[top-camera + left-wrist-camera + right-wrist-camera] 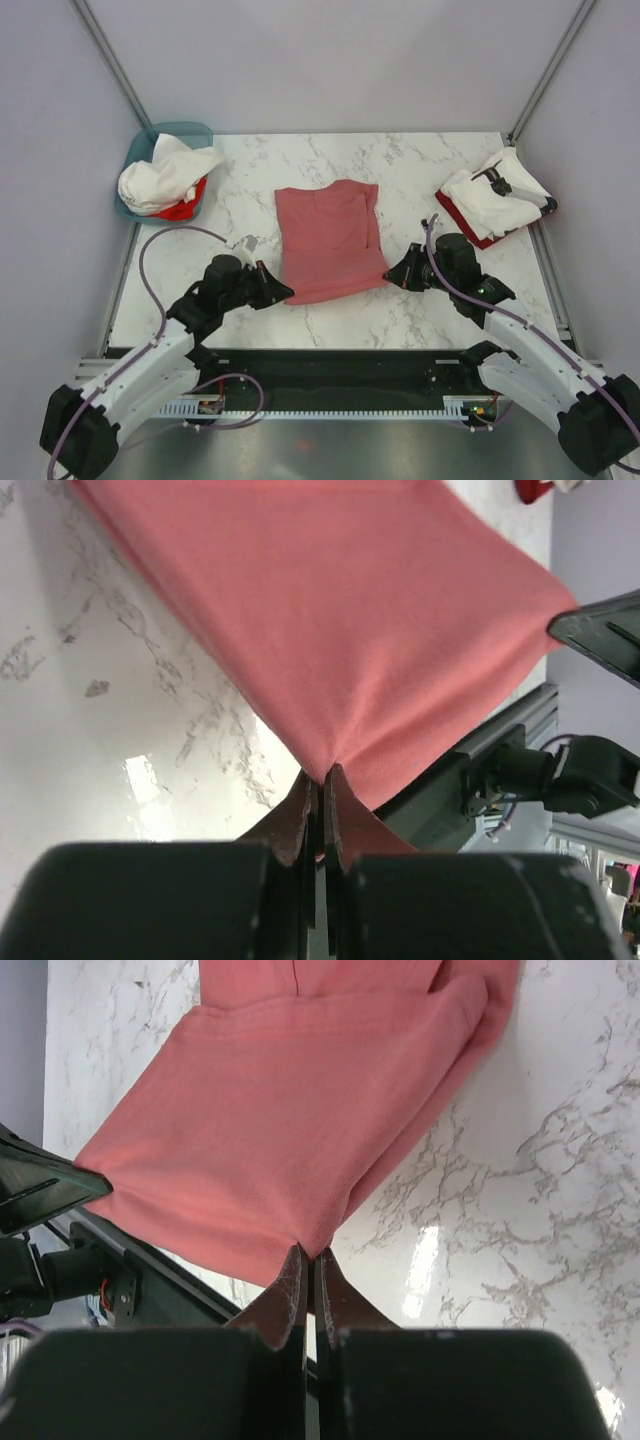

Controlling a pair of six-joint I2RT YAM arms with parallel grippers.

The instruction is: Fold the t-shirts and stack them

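My right gripper rises next, carries its pinched corner outward toward the t-shirt's far edge (pixel 362 187) and releases it in the air, since the t-shirt's far half still lies uncovered.
A dusty salmon-red t-shirt (pixel 328 240), partly folded, lies in the middle of the marble table (pixel 430 310). My left gripper (pixel 287 293) is shut on its near left corner; the cloth (pixel 330 630) pulls to a point between the jaws. My right gripper (pixel 390 274) is shut on its near right corner, with the cloth (pixel 280 1140) pinched at the tips. A stack of folded white and red t-shirts (pixel 497 196) sits at the far right. More white and red t-shirts (pixel 165 180) are heaped in the teal basket at the far left.
The teal plastic basket (pixel 195 131) stands at the far left corner. A small white fitting (pixel 244 242) sits on the left arm. Grey walls close in the table on three sides. A dark rail (pixel 340 370) runs along the near edge.
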